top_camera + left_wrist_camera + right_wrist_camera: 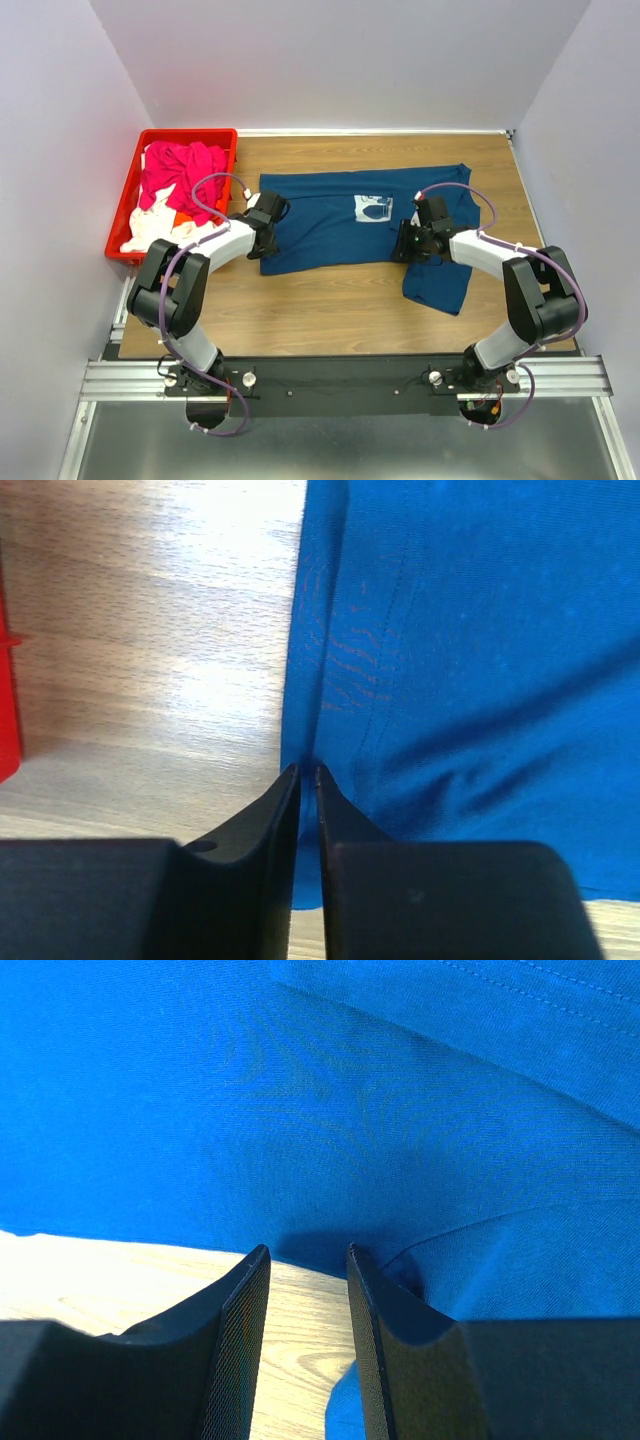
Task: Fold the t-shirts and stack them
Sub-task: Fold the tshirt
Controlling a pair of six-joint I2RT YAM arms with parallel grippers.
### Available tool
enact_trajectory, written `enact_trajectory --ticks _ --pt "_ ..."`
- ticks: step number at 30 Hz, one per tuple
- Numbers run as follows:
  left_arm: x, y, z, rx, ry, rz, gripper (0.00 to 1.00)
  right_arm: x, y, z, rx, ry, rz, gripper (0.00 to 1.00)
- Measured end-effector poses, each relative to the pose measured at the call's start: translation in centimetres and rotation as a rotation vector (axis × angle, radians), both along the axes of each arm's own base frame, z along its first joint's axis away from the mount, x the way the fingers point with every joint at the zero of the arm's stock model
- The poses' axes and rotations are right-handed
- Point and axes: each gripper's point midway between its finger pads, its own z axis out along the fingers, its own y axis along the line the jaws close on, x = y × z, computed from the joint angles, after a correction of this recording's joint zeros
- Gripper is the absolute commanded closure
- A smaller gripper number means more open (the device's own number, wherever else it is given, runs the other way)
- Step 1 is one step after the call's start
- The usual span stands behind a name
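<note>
The shirt's near corner [265, 271] [303, 896] is the next place for my left gripper, which will open and move back to it along the shirt's edge by the crate.
A dark navy blue t-shirt [340, 225] with a small white chest print [372, 208] lies spread on the wooden table. My left gripper [262, 243] is at its left edge; in the left wrist view its jaws [307, 770] are shut on the blue hem [305, 830]. My right gripper [408, 250] is at the shirt's front edge near the right sleeve; in the right wrist view it [305, 1253] is open, with bare wood between the fingers and blue cloth [330, 1110] just ahead. Pink [180, 170], white and orange shirts lie in the red crate.
The red plastic crate [125, 200] stands at the table's far left, just left of my left arm; its edge shows in the left wrist view [8, 710]. The shirt's right sleeve [440, 280] hangs toward the near side. Grey walls enclose the table.
</note>
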Motion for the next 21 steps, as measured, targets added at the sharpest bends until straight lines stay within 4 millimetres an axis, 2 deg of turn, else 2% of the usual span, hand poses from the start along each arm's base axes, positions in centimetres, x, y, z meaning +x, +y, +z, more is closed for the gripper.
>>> enact_trajectory --ticks 4,5,6,7,10,13,16,21 --pt "-0.5 0.0 0.3 -0.015 -0.005 0.006 0.54 0.0 0.0 0.1 0.0 -0.002 0.0 0.55" --pt "-0.7 0.1 0.6 -0.021 -0.011 0.01 0.45 0.0 0.0 0.1 0.0 -0.003 0.0 0.54" --pt "-1.1 0.2 1.1 -0.032 -0.023 0.018 0.4 -0.1 -0.1 0.2 -0.003 0.0 0.0 0.53" --pt "-1.5 0.3 2.0 -0.046 -0.043 0.026 0.3 -0.3 -0.2 0.2 -0.007 0.005 0.0 0.52" --pt "-2.2 0.5 4.0 -0.086 -0.101 0.043 0.21 -1.1 -0.7 0.5 -0.028 0.023 0.0 0.52" --pt "-3.1 0.6 5.1 -0.132 -0.142 0.057 0.19 -1.6 -1.1 1.4 -0.04 0.022 -0.005 0.52" --pt "-4.5 0.1 3.9 -0.17 -0.101 0.057 0.19 -1.2 -1.4 2.7 -0.048 -0.009 -0.018 0.51" --pt "-6.2 -0.6 1.9 -0.19 -0.022 0.039 0.22 -0.9 -2.3 3.8 -0.082 -0.043 -0.052 0.5"
